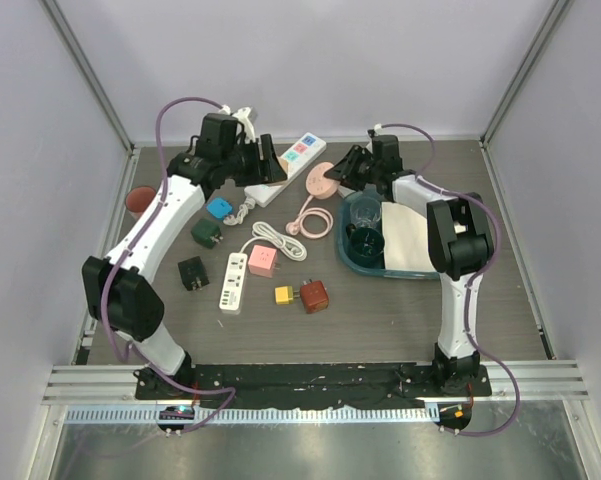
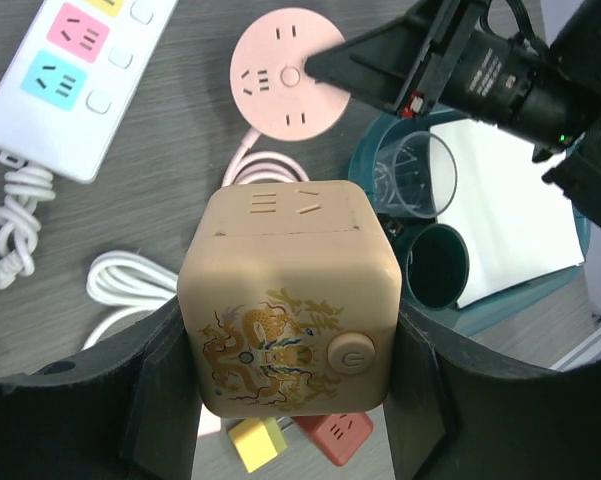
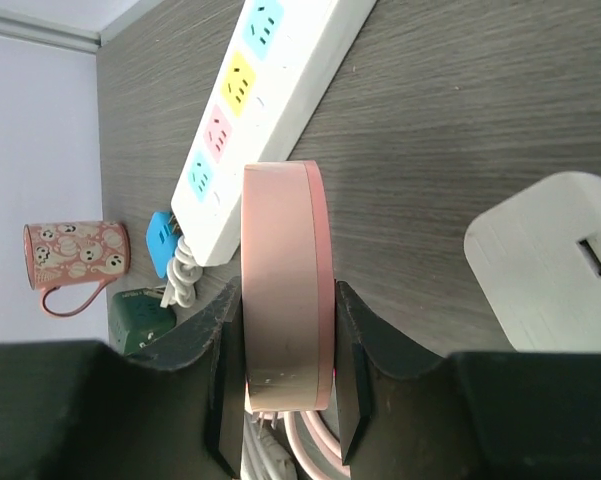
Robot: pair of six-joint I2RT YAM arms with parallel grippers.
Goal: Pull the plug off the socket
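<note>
The pink socket's side is empty, so my left gripper should move down and to the left in the top view, to the tabletop point(image 1: 201, 209) beside the blue adapter, and release the plug.
A beige cube plug point(image 2: 288, 300) with a gold dragon print and a round button hangs above the table. My left gripper point(image 2: 292, 400) is shut on its two sides. The round pink socket point(image 2: 288, 72) is held above the table beyond it with nothing plugged into its face. My right gripper point(image 3: 285, 370) is shut on the rim of the pink socket point(image 3: 285, 290), a finger on each flat side. In the top view the left gripper point(image 1: 267, 160) and right gripper point(image 1: 338, 172) face each other across the pink socket point(image 1: 319, 181).
A white power strip point(image 1: 290, 160) with coloured outlets lies behind the socket. A teal tray point(image 1: 365, 268) with cups and paper sits to the right. Several small adapters, such as the blue one point(image 1: 219, 207) and the red one point(image 1: 313, 295), lie in front. A pink mug point(image 1: 138, 200) stands at the left wall.
</note>
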